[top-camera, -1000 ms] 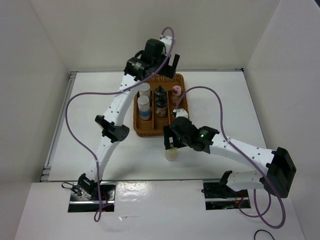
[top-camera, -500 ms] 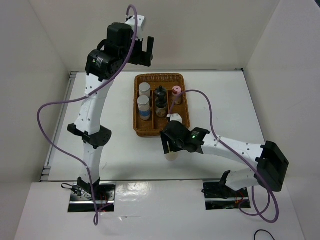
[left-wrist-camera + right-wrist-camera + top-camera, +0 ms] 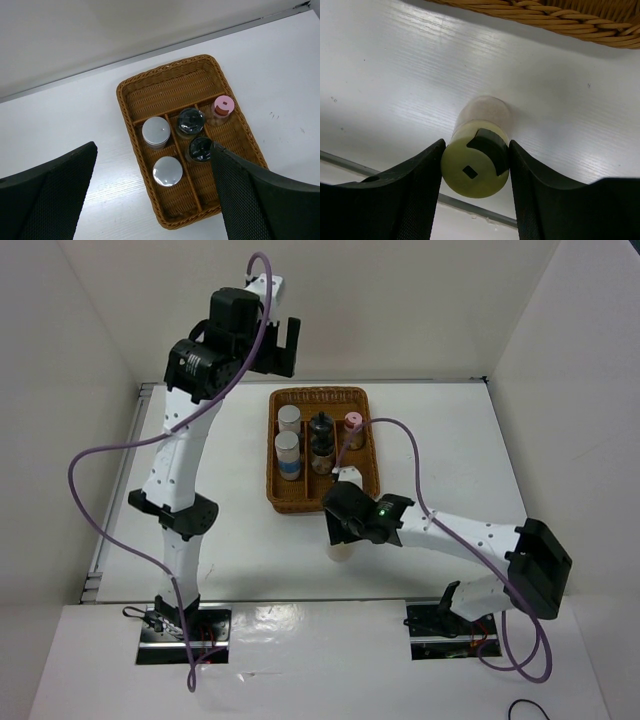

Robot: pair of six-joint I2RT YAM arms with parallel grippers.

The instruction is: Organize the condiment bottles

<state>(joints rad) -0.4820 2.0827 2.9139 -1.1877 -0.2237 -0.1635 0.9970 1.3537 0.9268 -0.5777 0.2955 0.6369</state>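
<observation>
My right gripper will next rise, go outward over the basket's near rim and lower to release the bottle in the pink-capped bottle's lane [image 3: 361,466], as the lane's near part is empty.
The wicker basket [image 3: 275,495] holds two silver-lidded condiment bottles [image 3: 155,131] [image 3: 167,171] in its left lane. Two dark-capped bottles [image 3: 190,121] [image 3: 200,148] stand in the middle lane, and a pink-capped one [image 3: 223,105] in the right lane. A pale-yellow-capped bottle [image 3: 472,172] stands upright on the table just in front of the basket. My right gripper [image 3: 475,165] is over it, with both fingers [image 3: 415,190] touching the sides of its cap. My left gripper [image 3: 283,345] hangs high over the table's back left, open and holding nothing.
White walls close in the table at the back and on both sides. The basket's near rim [image 3: 545,20] lies just beyond the yellow-capped bottle. Purple cables loop from both arms above the table.
My right gripper has come down over the yellow-capped bottle and closed onto its cap. The left arm has lifted up and away from the basket toward the back left.
</observation>
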